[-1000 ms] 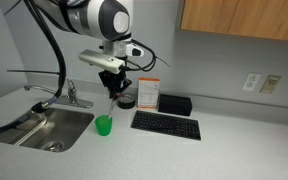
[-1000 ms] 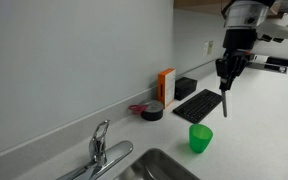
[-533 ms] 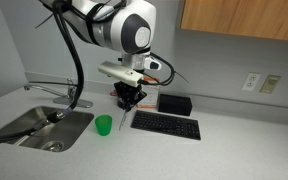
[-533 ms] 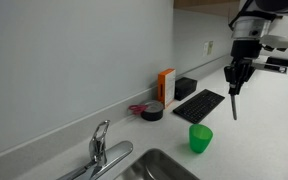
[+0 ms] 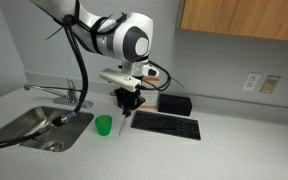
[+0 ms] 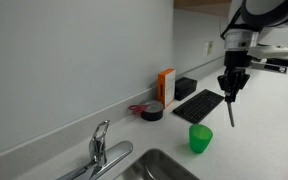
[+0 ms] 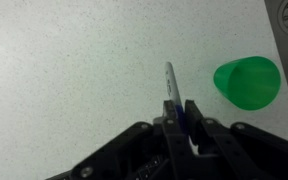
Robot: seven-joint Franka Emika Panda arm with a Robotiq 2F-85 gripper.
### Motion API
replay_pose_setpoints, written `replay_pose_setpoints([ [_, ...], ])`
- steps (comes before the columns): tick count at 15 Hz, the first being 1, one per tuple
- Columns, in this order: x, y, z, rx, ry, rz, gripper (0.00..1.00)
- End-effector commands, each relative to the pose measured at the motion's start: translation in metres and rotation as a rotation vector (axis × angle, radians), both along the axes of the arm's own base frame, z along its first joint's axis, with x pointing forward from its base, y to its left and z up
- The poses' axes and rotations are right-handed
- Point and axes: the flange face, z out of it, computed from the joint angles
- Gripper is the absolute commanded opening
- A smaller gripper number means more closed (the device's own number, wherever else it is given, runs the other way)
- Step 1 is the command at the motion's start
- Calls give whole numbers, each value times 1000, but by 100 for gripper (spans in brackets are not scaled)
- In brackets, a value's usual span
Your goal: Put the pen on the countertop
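Next, my gripper moves away from the green cup (image 5: 103, 125) and down toward the bare countertop beside the keyboard to release the pen, as it is empty there.
My gripper (image 7: 181, 112) is shut on the pen (image 7: 171, 84), a thin blue-and-white stick that points away from the jaws toward the light speckled countertop (image 7: 64, 70). In both exterior views the gripper (image 5: 127, 101) (image 6: 230, 90) holds the pen (image 5: 122, 118) (image 6: 231, 113) upright, tip down, above the countertop (image 5: 214, 150) (image 6: 264, 140). It hangs between the green cup (image 5: 103, 125) (image 6: 200, 138) and the black keyboard (image 5: 165, 124) (image 6: 198, 104). The cup also shows at the right in the wrist view (image 7: 247, 82).
A steel sink (image 5: 39, 125) with a faucet (image 6: 101, 150) is set into the counter. An orange box (image 6: 165, 86), a black box (image 5: 175, 104) and a dark tape roll (image 6: 152, 110) stand by the back wall. A wall outlet (image 5: 251, 82) is further along.
My gripper has carried the pen sideways, from above the green cup to over the countertop beside the keyboard, and a little lower. The pen stays held.
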Motion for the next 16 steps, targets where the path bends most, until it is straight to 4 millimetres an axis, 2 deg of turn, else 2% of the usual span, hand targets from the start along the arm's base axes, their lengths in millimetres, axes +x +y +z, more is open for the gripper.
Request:
replay_pose_setpoints([
  [1,33,-8,-33,-2,74,-53,4],
  [5,49,-33,-67,-22,163,-106,4],
  [8,51,-52,-90,-19,283,-141,4],
  [13,55,-78,-110,-32,391,-150,4],
  [16,66,-79,-119,-49,457,-143,4],
])
